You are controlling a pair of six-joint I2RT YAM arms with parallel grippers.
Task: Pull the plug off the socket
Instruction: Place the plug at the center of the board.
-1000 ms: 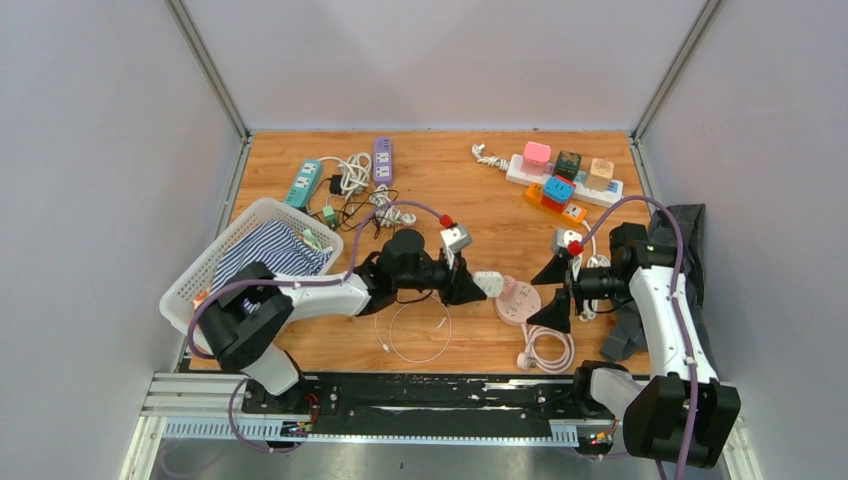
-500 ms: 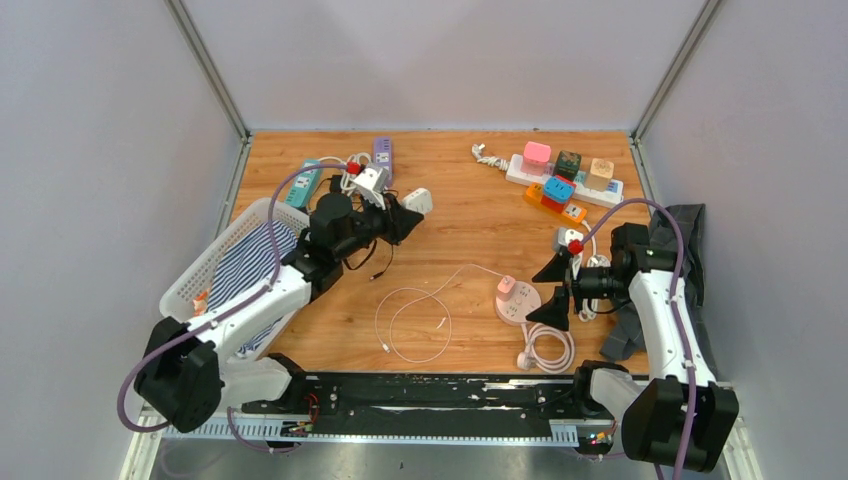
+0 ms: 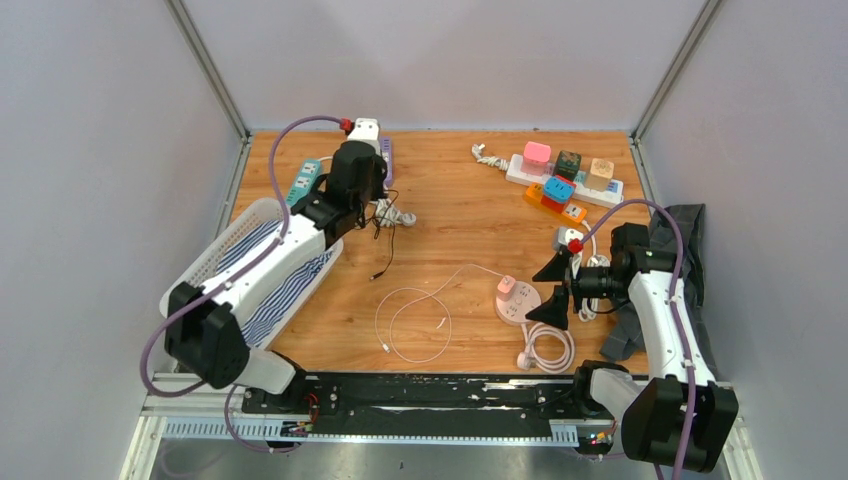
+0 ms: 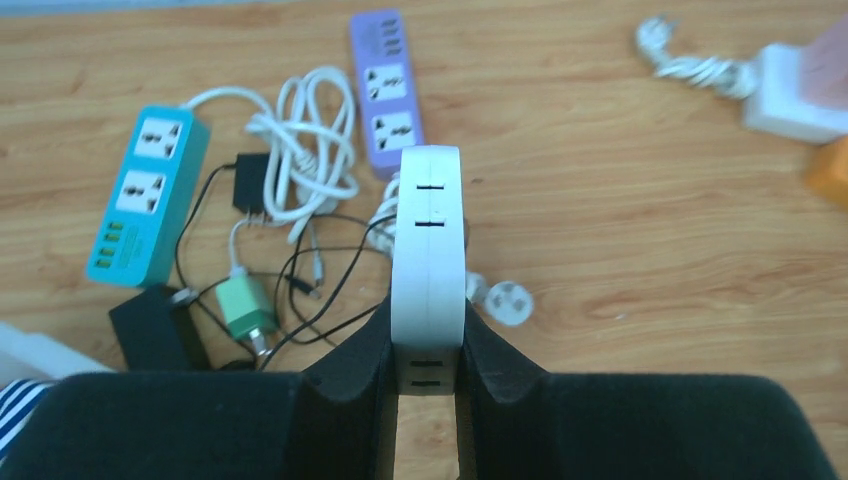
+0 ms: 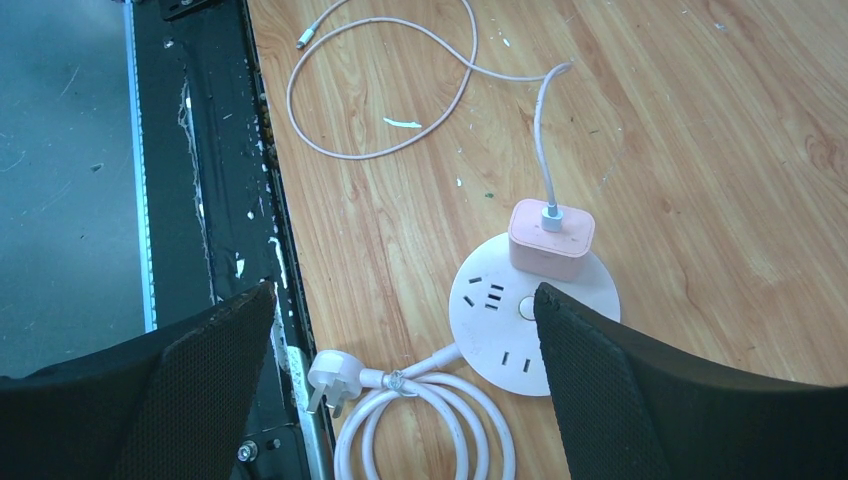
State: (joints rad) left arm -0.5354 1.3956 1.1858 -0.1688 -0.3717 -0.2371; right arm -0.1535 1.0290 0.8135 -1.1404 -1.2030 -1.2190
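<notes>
The white block plug (image 4: pixel 428 230) lowers toward the tangled cords (image 4: pixel 318 300) beside the green charger next for my left gripper's release, since it hangs clear of every strip.
My left gripper (image 4: pixel 428 330) is shut on a white block plug (image 4: pixel 428 230) with slots on its edge, held above the far left of the table. In the top view the left arm's wrist (image 3: pixel 355 170) hides that plug. A round white socket (image 3: pixel 518 303) lies on the wood at the near right, with a pink charger (image 3: pixel 507 287) plugged into it. My right gripper (image 3: pixel 550 290) hangs open over the socket (image 5: pixel 500 320). The pink charger (image 5: pixel 550 238) and its pale cable (image 5: pixel 400 90) show between the open jaws.
Under the left gripper lie a teal power strip (image 4: pixel 145 195), a purple strip (image 4: pixel 385 90), a green charger (image 4: pixel 247 310) and tangled cords. A white basket (image 3: pixel 200 275) holds striped cloth. A strip with coloured adapters (image 3: pixel 560 175) sits far right. The socket's coiled cord (image 5: pixel 400 420) lies by the front rail.
My left arm has swung from the round socket at the centre to the far left, carrying the white plug. The right arm has not moved.
</notes>
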